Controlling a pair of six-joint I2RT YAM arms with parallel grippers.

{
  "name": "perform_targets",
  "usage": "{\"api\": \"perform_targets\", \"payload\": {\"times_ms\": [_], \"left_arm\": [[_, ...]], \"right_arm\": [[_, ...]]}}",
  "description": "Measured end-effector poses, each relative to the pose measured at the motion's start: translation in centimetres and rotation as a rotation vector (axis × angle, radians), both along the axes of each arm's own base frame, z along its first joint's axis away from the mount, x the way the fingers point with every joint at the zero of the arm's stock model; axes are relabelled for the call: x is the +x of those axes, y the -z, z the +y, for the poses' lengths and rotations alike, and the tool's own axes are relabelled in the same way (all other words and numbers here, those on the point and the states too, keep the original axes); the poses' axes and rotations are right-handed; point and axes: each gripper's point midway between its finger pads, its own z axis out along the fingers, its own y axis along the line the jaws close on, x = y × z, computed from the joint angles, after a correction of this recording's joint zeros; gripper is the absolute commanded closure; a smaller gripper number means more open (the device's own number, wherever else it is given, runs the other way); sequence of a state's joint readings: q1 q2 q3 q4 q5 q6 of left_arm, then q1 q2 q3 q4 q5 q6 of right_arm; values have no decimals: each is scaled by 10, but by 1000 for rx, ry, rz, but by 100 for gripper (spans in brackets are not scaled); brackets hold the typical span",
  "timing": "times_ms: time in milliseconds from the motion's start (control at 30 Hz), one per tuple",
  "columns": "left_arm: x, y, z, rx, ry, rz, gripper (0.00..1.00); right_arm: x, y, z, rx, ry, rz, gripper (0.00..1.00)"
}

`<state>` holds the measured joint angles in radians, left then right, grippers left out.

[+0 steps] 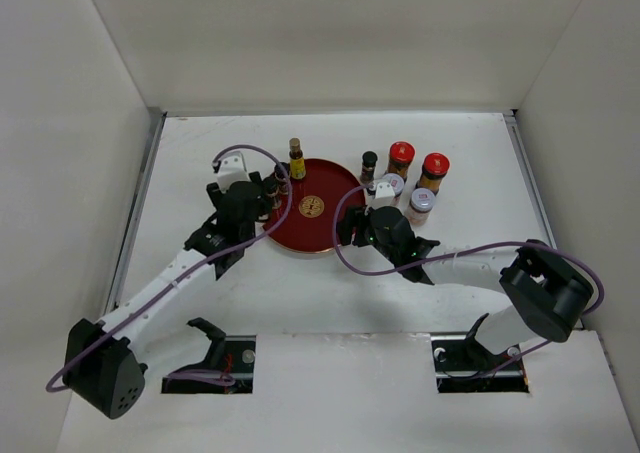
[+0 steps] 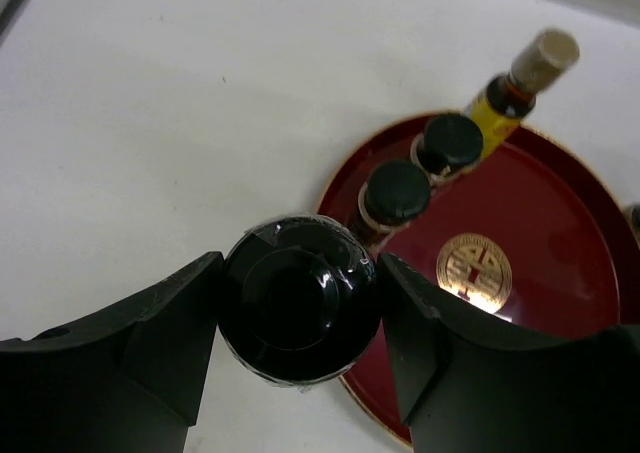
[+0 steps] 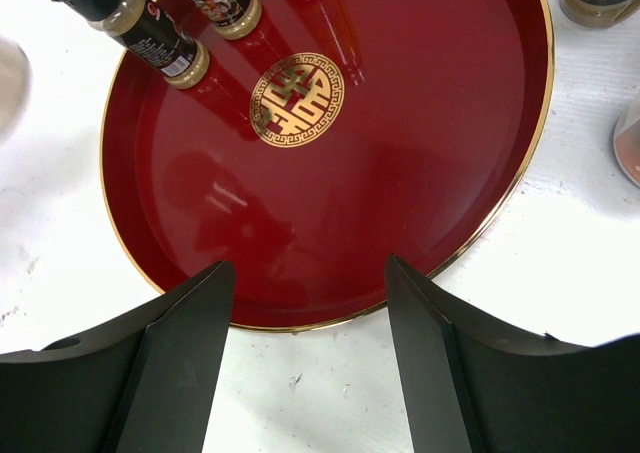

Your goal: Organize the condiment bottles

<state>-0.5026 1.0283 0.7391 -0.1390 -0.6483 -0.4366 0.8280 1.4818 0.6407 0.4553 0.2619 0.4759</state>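
My left gripper holds the white bottle with the black cap and should next go down onto the tray's bare near part and let go of it, because that spot is below and to the gripper's right in the top view.
My left gripper point(image 1: 264, 195) is shut on a black-capped white bottle point(image 2: 298, 308) at the left rim of the round dark-red tray point(image 1: 325, 235). Two more black-capped bottles point(image 2: 396, 195) point(image 2: 449, 143) and a yellow-labelled bottle point(image 1: 296, 161) stand along the tray's far-left rim. My right gripper point(image 1: 352, 225) is open and empty over the tray's right rim point(image 3: 480, 223). Right of the tray on the table stand a dark black-capped bottle point(image 1: 369, 168), two red-lidded jars point(image 1: 401, 157) point(image 1: 434, 170) and two white-lidded jars point(image 1: 391, 186) point(image 1: 422, 205).
The white table is boxed in by white walls at the left, back and right. The right arm's purple cable point(image 1: 470, 248) loops over the table near the tray. Two openings point(image 1: 215, 358) point(image 1: 478, 358) lie at the near edge by the arm bases.
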Motion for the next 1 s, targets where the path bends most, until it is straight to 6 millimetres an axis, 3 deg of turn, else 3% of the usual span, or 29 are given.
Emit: {"api": "perform_targets", "payload": {"times_ms": [133,300,667,833,1000], "left_arm": [[-8,18,-31,20,89,57,66],[-3,44,-62,32,162,107,66],[13,76,-69,42,152,132,63],[14,84,-66,30,138,124,50],[16,83,-65,13,128,103,26]], "right_arm": [[0,0,0,0,1,-1,32],[0,0,0,0,3,-2,32],[1,0,-1,-1,8,-3,32],[1,-1,-1,-1,9,-4,28],[3,-1,-3,-3,21,-7,25]]}}
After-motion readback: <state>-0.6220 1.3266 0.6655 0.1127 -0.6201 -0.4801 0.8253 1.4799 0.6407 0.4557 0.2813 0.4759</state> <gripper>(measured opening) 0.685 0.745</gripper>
